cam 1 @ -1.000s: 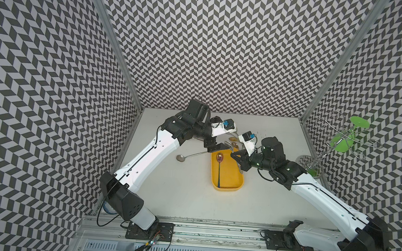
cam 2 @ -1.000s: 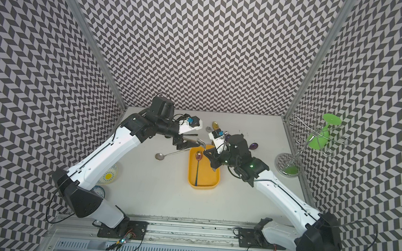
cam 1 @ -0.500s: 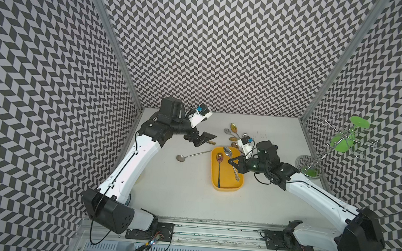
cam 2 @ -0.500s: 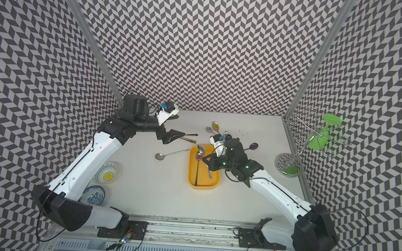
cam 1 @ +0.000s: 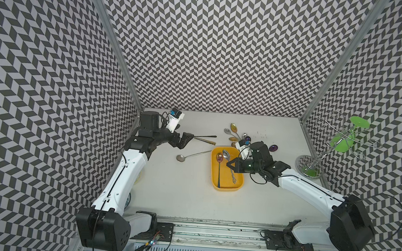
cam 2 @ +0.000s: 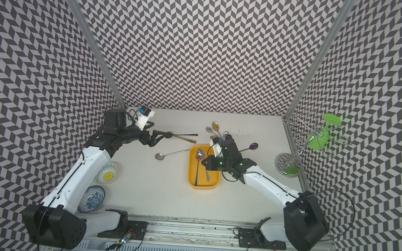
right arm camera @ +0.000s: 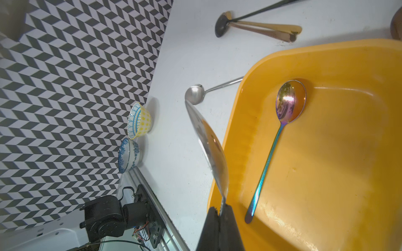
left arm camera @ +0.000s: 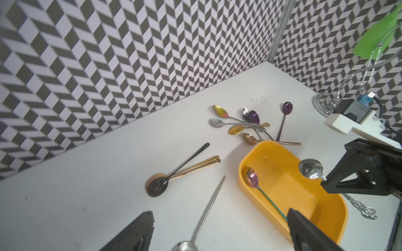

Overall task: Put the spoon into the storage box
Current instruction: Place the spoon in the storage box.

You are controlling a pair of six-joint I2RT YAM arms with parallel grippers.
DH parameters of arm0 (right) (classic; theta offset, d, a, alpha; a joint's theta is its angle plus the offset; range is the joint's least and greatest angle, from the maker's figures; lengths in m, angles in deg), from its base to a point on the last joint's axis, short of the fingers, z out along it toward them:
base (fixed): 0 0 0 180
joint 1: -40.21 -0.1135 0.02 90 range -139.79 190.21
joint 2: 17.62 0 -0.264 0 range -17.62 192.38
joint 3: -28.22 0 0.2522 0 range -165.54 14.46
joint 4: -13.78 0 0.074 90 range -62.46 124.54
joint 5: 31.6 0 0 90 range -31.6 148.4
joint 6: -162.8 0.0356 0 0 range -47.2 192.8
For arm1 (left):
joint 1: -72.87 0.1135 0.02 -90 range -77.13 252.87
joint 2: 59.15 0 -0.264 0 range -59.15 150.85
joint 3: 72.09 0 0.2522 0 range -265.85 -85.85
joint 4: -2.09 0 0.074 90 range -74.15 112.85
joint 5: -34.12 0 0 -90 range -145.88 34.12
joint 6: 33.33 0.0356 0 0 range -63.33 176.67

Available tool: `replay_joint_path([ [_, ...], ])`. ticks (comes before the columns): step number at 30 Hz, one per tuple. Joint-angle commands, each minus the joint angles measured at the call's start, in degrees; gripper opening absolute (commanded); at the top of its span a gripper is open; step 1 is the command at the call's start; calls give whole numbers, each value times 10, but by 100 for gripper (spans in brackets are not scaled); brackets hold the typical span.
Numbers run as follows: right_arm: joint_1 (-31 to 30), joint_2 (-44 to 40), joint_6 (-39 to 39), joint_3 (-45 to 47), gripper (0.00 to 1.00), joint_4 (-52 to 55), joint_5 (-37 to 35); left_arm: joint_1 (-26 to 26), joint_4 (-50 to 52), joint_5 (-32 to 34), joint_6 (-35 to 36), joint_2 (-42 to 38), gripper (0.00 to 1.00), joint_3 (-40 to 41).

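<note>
My right gripper goes down into the storage box [cam 1: 237, 184] next and releases the silver spoon beside the rainbow-tinted one, since the box's bare bottom lies below the gripper.
The storage box [cam 1: 237, 184] is a shallow yellow tub in mid-table, seen in both top views [cam 2: 212, 185]. A rainbow-tinted spoon [cam 1: 219, 158] lies inside it. My right gripper [cam 1: 229, 165] is shut on the neck of a silver spoon [cam 1: 225, 154] with an ornate handle, held over the box. The right wrist view shows the fingers [right arm camera: 230, 219] pinching that spoon [right arm camera: 208, 139] beside the box's left rim [right arm camera: 239, 121]. My left gripper [cam 1: 186, 139] stands open and empty at the back left, near a black spoon and gold ones [cam 1: 205, 138].
A long silver spoon [cam 1: 181, 157] lies left of the box. Several coloured spoons [cam 1: 236, 136] are piled behind it. A wire rack with a green glass [cam 1: 341, 140] stands at the right wall. Two patterned bowls [cam 2: 106, 172] [cam 2: 93, 198] sit at the left edge.
My left arm has drawn back to the left, away from the box, with its jaws open. My right gripper has lowered the silver spoon over the box.
</note>
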Motion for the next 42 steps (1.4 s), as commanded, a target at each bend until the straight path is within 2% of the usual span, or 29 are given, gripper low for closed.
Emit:
replay_joint_path([
  [1,-7,25,20,-8,0,-13,-24,21,-34,30,-33,-18,100,45],
  [9,-10,88,55,-32,0,-21,-63,51,-65,85,-54,-20,100,133],
  [21,-29,146,127,-55,0,-70,-120,109,-96,44,-128,51,100,174],
  [28,-33,163,148,-37,2,-95,-130,115,-110,23,-158,86,100,188],
  [37,-33,198,144,-52,4,-96,-132,115,-121,-3,-185,131,95,192],
  [40,-33,201,142,-55,9,-96,-133,115,-124,-12,-194,144,93,193],
  [42,-34,202,140,-58,17,-92,-137,115,-124,-16,-198,151,93,192],
])
